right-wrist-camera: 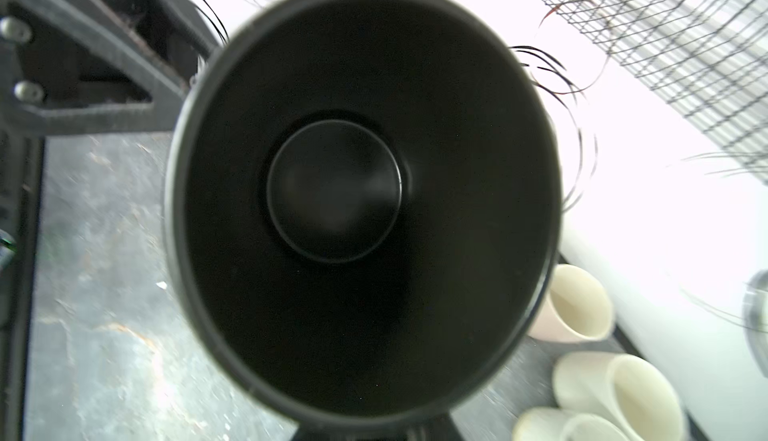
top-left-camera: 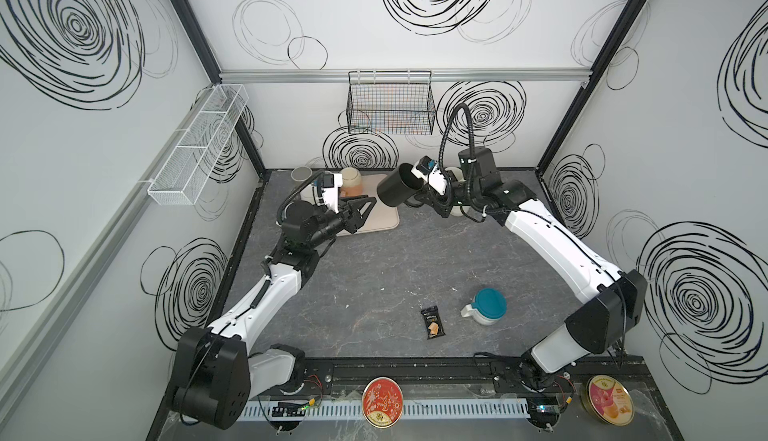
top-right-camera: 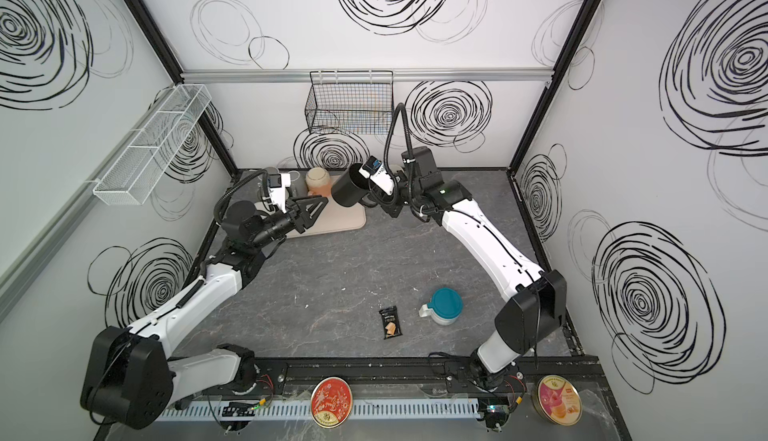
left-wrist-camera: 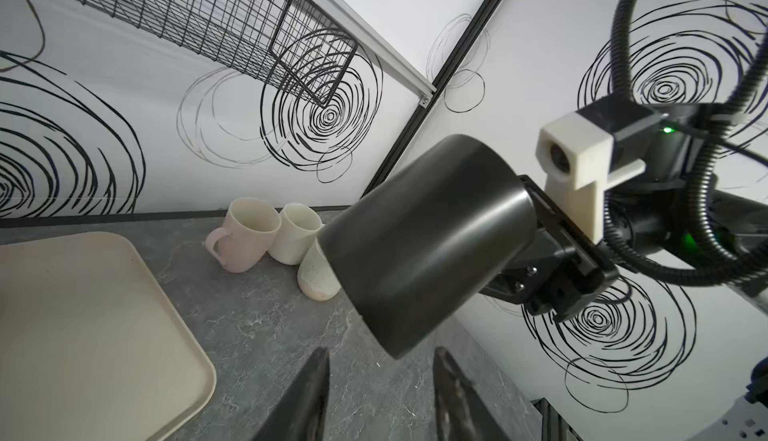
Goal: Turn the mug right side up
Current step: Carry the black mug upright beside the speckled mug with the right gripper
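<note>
The base of the mug is tipped in the air, so next my right gripper needs to tilt it down, lower to the bare tabletop near the cream mugs and let go of the mug.
A black mug [top-left-camera: 397,188] [top-right-camera: 348,188] hangs in the air over the back of the table, tipped on its side. Its mouth faces the right wrist camera, which looks straight into the dark inside [right-wrist-camera: 332,193]. My right gripper [top-left-camera: 420,194] [top-right-camera: 371,193] is shut on the mug's handle, and its fingers show as dark shapes under the rim [right-wrist-camera: 374,428]. My left gripper [top-left-camera: 371,203] [top-right-camera: 323,200] [left-wrist-camera: 382,362] is open just left of the mug's base [left-wrist-camera: 424,247]. Nothing is between its fingers, and they do not touch the mug.
A beige tray [top-left-camera: 376,222] [left-wrist-camera: 83,314] lies under the left gripper with a tan mug [top-left-camera: 351,179] at its back. Cream mugs [left-wrist-camera: 249,243] [right-wrist-camera: 577,306] stand by the back wall. A teal-lidded jug [top-left-camera: 486,306], a snack packet [top-left-camera: 433,323] and a wall basket [top-left-camera: 390,102] are also there.
</note>
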You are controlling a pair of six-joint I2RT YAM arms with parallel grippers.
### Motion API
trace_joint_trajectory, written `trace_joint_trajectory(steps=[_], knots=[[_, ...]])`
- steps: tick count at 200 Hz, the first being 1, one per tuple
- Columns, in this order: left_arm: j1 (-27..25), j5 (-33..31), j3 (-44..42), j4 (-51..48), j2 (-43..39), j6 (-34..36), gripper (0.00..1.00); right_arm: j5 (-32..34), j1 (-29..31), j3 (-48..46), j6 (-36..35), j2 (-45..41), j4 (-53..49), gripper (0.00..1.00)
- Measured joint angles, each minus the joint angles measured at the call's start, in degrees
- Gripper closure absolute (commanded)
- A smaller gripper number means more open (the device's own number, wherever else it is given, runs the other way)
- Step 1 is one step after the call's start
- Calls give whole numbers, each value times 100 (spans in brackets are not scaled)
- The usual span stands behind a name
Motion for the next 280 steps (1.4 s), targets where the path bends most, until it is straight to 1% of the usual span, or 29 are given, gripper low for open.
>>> trace_joint_trajectory(steps=[34,54,74,106,127,149,176,212,240,280], knots=[[-157,-234,149,-393,446,7,56,577,-66,0,-688,35,-540,100],[-227,-275,149,-588,752,4,56,820,-179,-4,-892,149,-876,100],[-282,-293,149,-682,992,4,57,970,-348,-190,-1047,188,-951,100],[-376,-304,149,-669,1196,-33,57,1338,-627,-531,-1305,291,-1010,100],[-472,-334,146,-555,1276,-127,57,1803,-756,-549,-1429,599,-1045,100],[-629,-398,111,-273,1392,-264,58,2114,-933,-562,-1508,940,-1051,100],[-933,-470,92,31,1641,-428,58,2319,-1207,-684,-1617,1193,-1025,100],[-1244,-487,92,315,1985,-610,59,2625,-1504,-1086,-1897,1222,-798,100],[-1305,-485,94,468,2162,-717,59,2778,-1650,-1388,-2105,1224,-564,100],[-1327,-485,105,579,2306,-791,60,2702,-1755,-1541,-2282,1226,-243,100]])
